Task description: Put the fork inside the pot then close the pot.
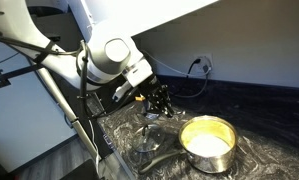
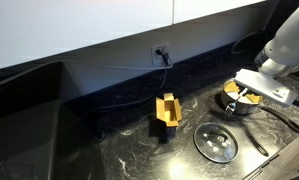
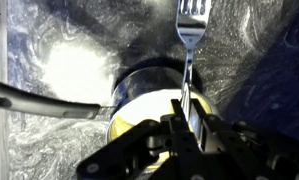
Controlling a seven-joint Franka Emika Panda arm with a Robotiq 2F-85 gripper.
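Observation:
My gripper carries the fork (image 3: 192,30) over the pot's pale yellow inside next, then lowers and releases the fork's handle there, because the fork's teeth still reach out past the pot's rim.
In the wrist view my gripper (image 3: 186,120) is shut on the handle of a silver fork (image 3: 192,30). The fork's tines point away from the jaws, out past the pot's far rim. The pot (image 3: 141,98) lies just under the jaws, a steel saucepan with a pale yellow inside and a black handle (image 3: 49,106) running left. In both exterior views the gripper (image 2: 247,92) (image 1: 161,103) hangs low near the open pot (image 2: 236,103) (image 1: 209,142). The fork is small but plain to see in exterior view 2.
A flat round glass lid (image 2: 216,142) lies on the dark marbled counter (image 2: 109,150) in front of the pot. A yellow open box (image 2: 167,110) stands further along the counter. A cable hangs from a wall socket (image 2: 161,52).

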